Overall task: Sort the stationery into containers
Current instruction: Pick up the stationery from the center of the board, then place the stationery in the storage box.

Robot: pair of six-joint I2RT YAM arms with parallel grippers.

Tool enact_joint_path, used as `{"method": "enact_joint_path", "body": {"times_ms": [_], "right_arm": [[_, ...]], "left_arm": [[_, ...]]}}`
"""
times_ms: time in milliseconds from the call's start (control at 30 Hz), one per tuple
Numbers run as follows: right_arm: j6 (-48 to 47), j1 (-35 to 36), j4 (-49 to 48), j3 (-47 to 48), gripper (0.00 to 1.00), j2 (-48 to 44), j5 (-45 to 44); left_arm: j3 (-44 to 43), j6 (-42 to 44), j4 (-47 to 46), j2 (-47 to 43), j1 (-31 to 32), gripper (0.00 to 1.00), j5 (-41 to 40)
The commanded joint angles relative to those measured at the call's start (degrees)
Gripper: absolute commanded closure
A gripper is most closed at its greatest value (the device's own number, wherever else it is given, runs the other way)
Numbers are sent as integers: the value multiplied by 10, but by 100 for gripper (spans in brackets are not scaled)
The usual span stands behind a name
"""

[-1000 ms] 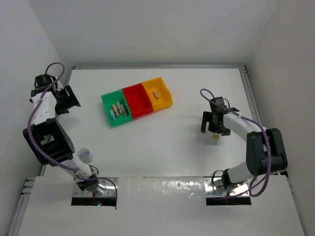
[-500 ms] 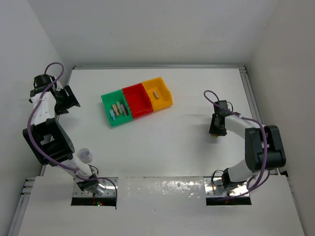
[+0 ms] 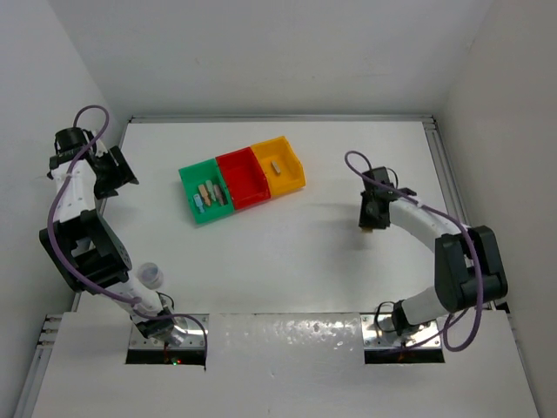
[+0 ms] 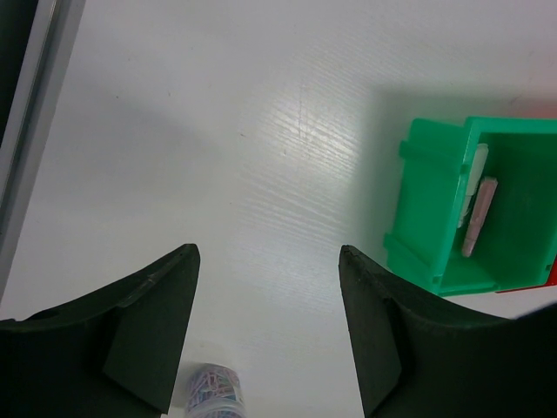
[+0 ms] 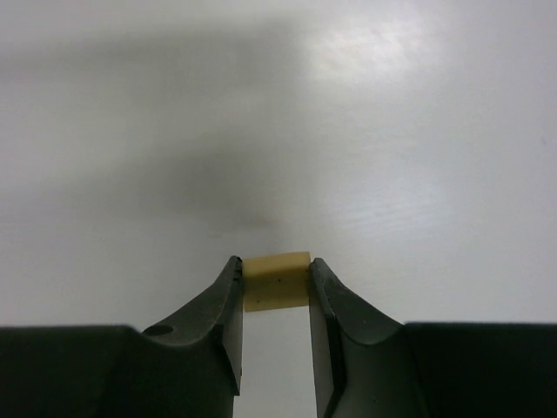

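The yellow-orange bin (image 3: 280, 165) already holds a small pale stick, so my right gripper should lift the beige block outward over that bin, then lower and release the block.
The containers stand in a joined row at the table's middle left: a green bin (image 3: 204, 193), a red bin (image 3: 243, 178) and a yellow-orange bin (image 3: 280, 165). Several short sticks lie in the green bin (image 4: 487, 209), and one small stick (image 3: 275, 165) lies in the yellow-orange one. My right gripper (image 3: 372, 221) hangs over the table's right side, shut on a small beige block (image 5: 277, 280) pinched between its fingertips (image 5: 276, 261). My left gripper (image 3: 117, 170) is at the far left edge, open and empty (image 4: 268, 252), well left of the green bin.
A small clear jar of coloured paper clips (image 3: 151, 275) stands near the left arm's base and shows between the left fingers (image 4: 213, 392). A raised rail (image 3: 278, 118) borders the table's back edge, and white walls close in on all sides.
My right gripper has shut on the beige block and shifted slightly up and left with it. The left gripper has drifted a little to the left.
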State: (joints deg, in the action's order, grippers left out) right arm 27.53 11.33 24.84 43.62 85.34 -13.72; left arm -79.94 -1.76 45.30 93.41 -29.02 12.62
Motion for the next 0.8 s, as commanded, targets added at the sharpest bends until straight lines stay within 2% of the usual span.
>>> {"method": "enact_joint_path", "body": {"times_ms": [0, 100, 167, 300, 400, 467, 600, 767], "right_arm": [[53, 59, -25, 132, 100, -1, 16], [143, 93, -68, 252, 100, 46, 34], [195, 118, -94, 335, 100, 110, 19], [374, 148, -103, 458, 100, 215, -41], [455, 185, -111, 535, 100, 288, -124], [464, 201, -114, 566, 100, 316, -160], [484, 227, -39, 668, 100, 394, -221], [519, 225, -56, 641, 100, 421, -217]], "left_arm": [[-29, -3, -7, 8, -10, 37, 6], [-49, -7, 0, 20, -10, 37, 17], [-53, -10, 1, 22, -12, 37, 21], [-45, -3, 1, 11, -16, 37, 23], [-43, 15, 0, 3, -27, 37, 11], [-41, 14, -1, 1, -35, 37, 10], [-33, 14, -1, 4, -53, 37, 17], [-27, 14, -1, 9, -54, 37, 26]]}}
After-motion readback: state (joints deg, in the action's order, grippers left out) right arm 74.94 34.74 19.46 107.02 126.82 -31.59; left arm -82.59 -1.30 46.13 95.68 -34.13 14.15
